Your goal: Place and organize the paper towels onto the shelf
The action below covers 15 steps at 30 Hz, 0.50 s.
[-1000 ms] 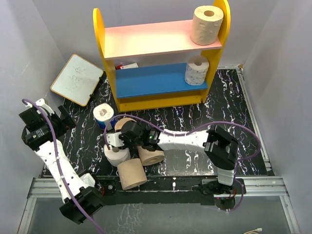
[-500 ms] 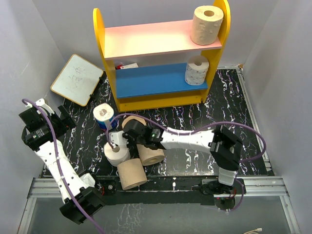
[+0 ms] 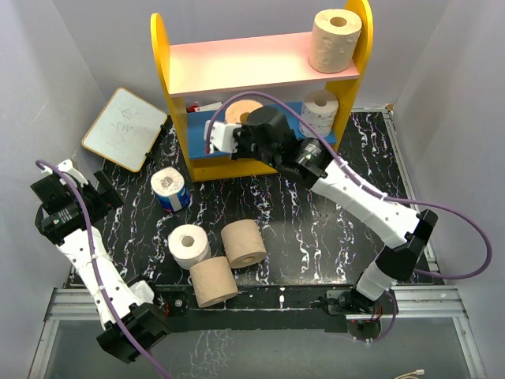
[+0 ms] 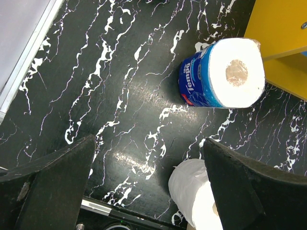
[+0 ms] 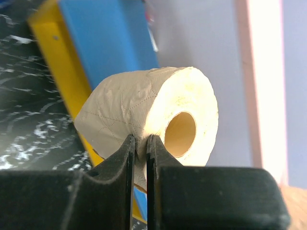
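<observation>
The bare part of the shelf's pink board (image 3: 289,53) beside the standing tan roll is above my right gripper and outward of it, so my right gripper should lift outward next and release there.
My right gripper (image 3: 237,128) is shut on the wall of a tan paper towel roll (image 3: 243,110), pinched between both fingers, and holds it in the air in front of the left part of the shelf's (image 3: 169,71) blue lower board. The right wrist view shows the roll (image 5: 153,115) with its core facing me. A tan roll (image 3: 338,39) stands on the pink board and a white roll (image 3: 319,110) on the blue board. On the table lie a blue-wrapped roll (image 3: 170,188), a white roll (image 3: 189,245) and two tan rolls (image 3: 244,243) (image 3: 213,282). My left gripper (image 3: 99,197) stands open at the far left.
A whiteboard (image 3: 125,128) leans against the wall left of the shelf. A small red and white item (image 3: 201,106) sits at the left of the blue board. In the left wrist view the blue-wrapped roll (image 4: 223,74) and the white roll (image 4: 196,196) lie ahead.
My right gripper shut on a tan roll in the table cluster, then lifted it up and away to the shelf's lower tier. The left arm has not moved.
</observation>
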{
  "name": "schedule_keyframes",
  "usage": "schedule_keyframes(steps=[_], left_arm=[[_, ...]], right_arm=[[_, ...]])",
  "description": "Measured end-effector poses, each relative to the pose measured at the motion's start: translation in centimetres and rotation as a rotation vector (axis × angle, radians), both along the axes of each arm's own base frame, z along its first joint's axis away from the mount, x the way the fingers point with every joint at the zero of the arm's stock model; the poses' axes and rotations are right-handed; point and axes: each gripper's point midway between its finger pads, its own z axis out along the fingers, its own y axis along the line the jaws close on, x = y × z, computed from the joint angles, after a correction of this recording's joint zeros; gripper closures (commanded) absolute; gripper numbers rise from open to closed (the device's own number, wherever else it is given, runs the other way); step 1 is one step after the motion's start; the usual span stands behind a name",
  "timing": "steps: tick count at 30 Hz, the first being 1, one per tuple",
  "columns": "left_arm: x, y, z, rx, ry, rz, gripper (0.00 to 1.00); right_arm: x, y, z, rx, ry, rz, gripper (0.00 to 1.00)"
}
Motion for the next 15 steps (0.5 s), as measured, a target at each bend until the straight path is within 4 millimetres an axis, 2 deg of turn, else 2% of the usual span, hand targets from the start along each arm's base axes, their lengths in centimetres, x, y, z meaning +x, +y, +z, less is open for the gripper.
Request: schedule_keyframes(steps=[3, 5, 12, 15], left_arm=[[0.0, 0.0, 0.1, 0.002, -0.002, 0.0, 0.06], [0.0, 0.0, 0.1, 0.002, -0.002, 0.0, 0.06], [0.0, 0.0, 0.1, 0.002, -0.004, -0.001, 0.06], [0.0, -0.1, 0.1, 0.002, -0.005, -0.002, 0.06]], right_arm=[[1.7, -2.3, 2.2, -0.004, -0.043, -0.061, 1.0], [2.2, -3.1, 3.4, -0.013, -0.06, -0.081, 1.0], [1.5, -4.3, 8.6, 0.009, -0.131, -0.092, 1.0], [1.2, -4.9, 9.6, 0.011, -0.144, -0.103, 1.0]])
